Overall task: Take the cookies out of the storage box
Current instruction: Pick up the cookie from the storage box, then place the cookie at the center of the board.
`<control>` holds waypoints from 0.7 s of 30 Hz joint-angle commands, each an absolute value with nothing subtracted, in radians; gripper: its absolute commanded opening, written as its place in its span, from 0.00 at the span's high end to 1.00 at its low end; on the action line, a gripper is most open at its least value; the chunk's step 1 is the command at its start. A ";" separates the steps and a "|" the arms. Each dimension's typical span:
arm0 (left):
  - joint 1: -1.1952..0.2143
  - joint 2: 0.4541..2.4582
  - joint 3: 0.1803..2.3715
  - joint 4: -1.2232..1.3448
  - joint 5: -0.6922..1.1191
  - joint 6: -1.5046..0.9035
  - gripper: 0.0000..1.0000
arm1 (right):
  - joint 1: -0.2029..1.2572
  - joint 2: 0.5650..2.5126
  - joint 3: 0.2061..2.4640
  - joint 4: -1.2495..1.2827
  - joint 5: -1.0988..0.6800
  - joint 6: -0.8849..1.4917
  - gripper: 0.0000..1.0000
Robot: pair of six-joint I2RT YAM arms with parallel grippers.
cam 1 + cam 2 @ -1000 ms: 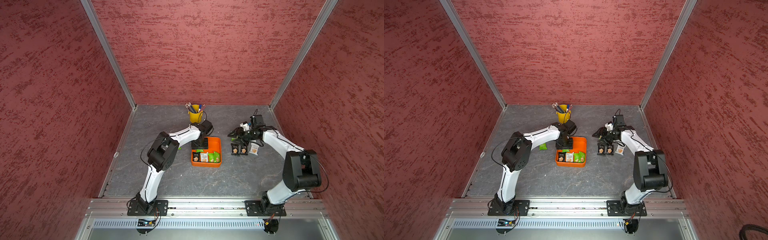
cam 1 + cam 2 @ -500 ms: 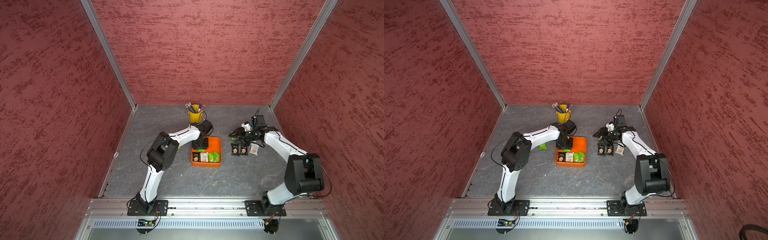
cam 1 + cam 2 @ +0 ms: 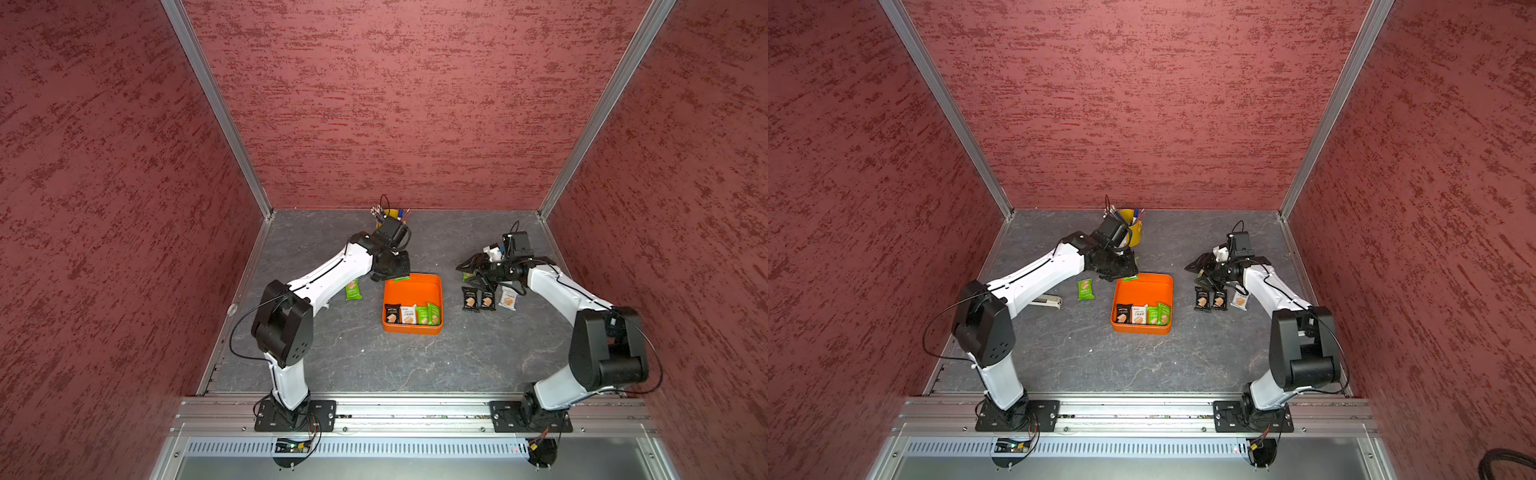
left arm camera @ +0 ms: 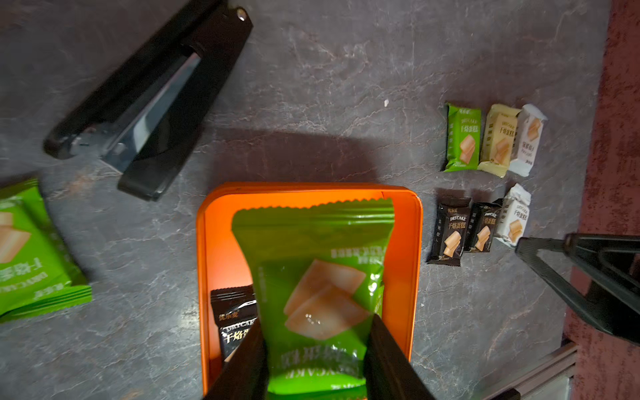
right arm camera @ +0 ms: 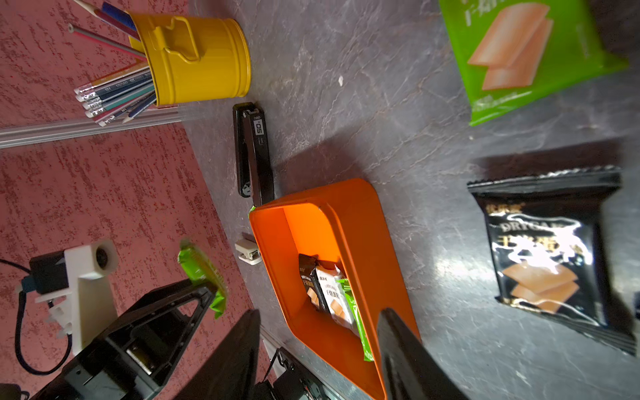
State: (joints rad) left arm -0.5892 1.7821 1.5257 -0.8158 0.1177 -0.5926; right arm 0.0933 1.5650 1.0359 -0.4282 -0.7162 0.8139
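My left gripper moves back clear of the box next, goes down at the near side of the lying packet and releases, since the table is bare there.
The orange storage box (image 3: 411, 330) (image 3: 1140, 328) sits mid-table with several cookies (image 3: 411, 314) (image 5: 329, 291) standing along its near wall. My left gripper (image 3: 395, 274) (image 4: 316, 325) hangs over the box's far edge, shut on a green cookie packet (image 4: 318, 277) (image 3: 1131, 278) lifted above the box floor. One green packet (image 3: 353, 289) lies on the table left of the box. Several more cookies (image 3: 486, 299) (image 4: 478, 225) lie in rows right of the box. My right gripper (image 3: 471, 274) (image 5: 318, 313) hovers just beyond those rows, open and holding nothing.
A yellow pen bucket (image 3: 1133, 226) (image 5: 201, 59) stands at the back, behind the left wrist. A black stapler (image 3: 1046, 301) (image 4: 156, 97) lies on the table under the left forearm. A small white object (image 5: 247, 251) lies beside the box. Red walls enclose three sides.
The left gripper has shut on a green packet and raised it off the far part of the box. The right arm has hardly moved.
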 commanded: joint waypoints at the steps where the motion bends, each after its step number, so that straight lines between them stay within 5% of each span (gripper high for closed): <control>1: -0.549 1.723 1.449 -0.803 0.126 -0.600 0.61 | 0.129 1.575 1.020 -0.281 -0.747 0.903 0.41; 12: -0.377 1.533 1.152 -0.788 0.095 -0.562 0.61 | 0.234 1.665 1.069 -0.148 -0.736 1.012 0.41; 21: -0.372 1.515 1.021 -0.786 0.052 -0.532 0.61 | 0.263 1.708 1.094 -0.105 -0.730 1.058 0.41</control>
State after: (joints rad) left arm -0.3698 1.5295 1.0489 -0.7994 0.0803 -0.5587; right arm 0.2535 1.6920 1.0595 -0.1509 -0.7364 1.0302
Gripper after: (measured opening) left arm 0.427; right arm 0.586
